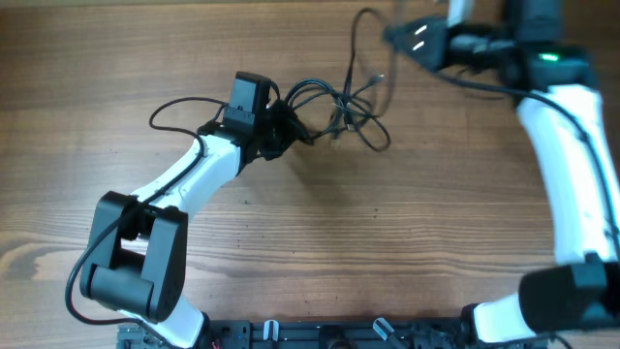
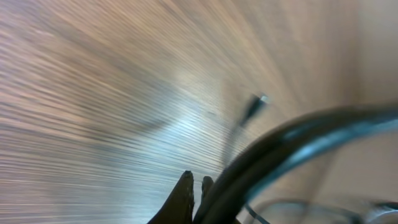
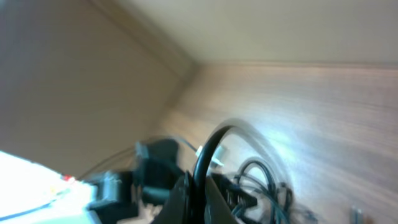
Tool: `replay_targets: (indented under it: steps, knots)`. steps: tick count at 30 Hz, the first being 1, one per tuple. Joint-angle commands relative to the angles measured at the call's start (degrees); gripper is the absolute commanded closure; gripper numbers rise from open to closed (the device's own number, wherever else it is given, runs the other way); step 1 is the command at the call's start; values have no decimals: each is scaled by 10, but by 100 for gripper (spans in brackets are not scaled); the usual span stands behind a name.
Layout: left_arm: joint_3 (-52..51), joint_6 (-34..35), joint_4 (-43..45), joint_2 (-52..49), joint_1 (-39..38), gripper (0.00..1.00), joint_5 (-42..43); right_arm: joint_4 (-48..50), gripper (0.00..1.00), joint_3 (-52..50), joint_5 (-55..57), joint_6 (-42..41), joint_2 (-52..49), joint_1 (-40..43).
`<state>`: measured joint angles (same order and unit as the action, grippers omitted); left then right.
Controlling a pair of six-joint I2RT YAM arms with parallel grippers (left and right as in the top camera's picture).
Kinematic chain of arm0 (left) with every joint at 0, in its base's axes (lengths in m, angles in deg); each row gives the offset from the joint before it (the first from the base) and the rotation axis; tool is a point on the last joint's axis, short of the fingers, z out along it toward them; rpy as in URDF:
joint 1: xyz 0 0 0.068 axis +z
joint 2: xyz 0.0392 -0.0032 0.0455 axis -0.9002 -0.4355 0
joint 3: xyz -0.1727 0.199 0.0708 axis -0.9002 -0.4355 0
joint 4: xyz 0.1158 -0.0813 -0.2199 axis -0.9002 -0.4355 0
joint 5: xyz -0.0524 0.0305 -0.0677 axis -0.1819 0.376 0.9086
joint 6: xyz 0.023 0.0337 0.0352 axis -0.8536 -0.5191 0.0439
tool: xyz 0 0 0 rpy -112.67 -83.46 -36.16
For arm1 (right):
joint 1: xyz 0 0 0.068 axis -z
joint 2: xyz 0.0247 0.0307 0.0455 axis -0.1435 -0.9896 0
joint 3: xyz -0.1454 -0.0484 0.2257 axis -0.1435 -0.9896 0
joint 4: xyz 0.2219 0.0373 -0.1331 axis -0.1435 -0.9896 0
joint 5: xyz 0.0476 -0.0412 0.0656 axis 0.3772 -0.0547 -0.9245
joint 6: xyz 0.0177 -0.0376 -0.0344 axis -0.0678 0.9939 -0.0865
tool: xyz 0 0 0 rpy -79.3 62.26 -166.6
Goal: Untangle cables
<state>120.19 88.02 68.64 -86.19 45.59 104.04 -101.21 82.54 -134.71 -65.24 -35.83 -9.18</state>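
My right gripper's piece of cable runs into the loops, so my right gripper will next pull to the right in the overhead view, over the bare tabletop (image 1: pixel 463 118) beside the tangle, and let go.
The cables (image 1: pixel 339 102) lie as a loose tangle of thin black loops on the wooden table, at the back centre. My left gripper (image 1: pixel 281 126) is at the tangle's left end, shut, with strands running out from its tip. In the left wrist view its fingertips (image 2: pixel 186 193) are pressed together, with a thick blurred cable (image 2: pixel 292 140) passing right beside them and a small plug (image 2: pixel 255 106) hanging beyond. My right gripper (image 1: pixel 392 34) is raised at the back right, shut on one cable strand (image 3: pixel 208 146) that arcs up from between its fingers (image 3: pixel 214 190). Below it lies the tangle (image 3: pixel 261 180).
The left arm's own wire (image 1: pixel 174 107) loops out to the left of its wrist. A black rack (image 1: pixel 291 334) runs along the table's front edge. The right wrist view shows the table's far edge meeting a wall (image 3: pixel 186 62).
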Motion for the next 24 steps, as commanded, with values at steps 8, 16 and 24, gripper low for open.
replay_targets:
  steps: [8, 16, 24]
  knots:
    - [-3, -48, -44, -3, 5, 96, -82, 110, 96, 11, -116, -238, 2, 179]
    - [-3, -48, -46, -3, 5, 96, -82, -142, 95, -11, 487, -124, 2, 126]
    - [-3, -117, 7, -1, 3, 96, -22, -127, 25, -60, 344, 37, 3, 96]
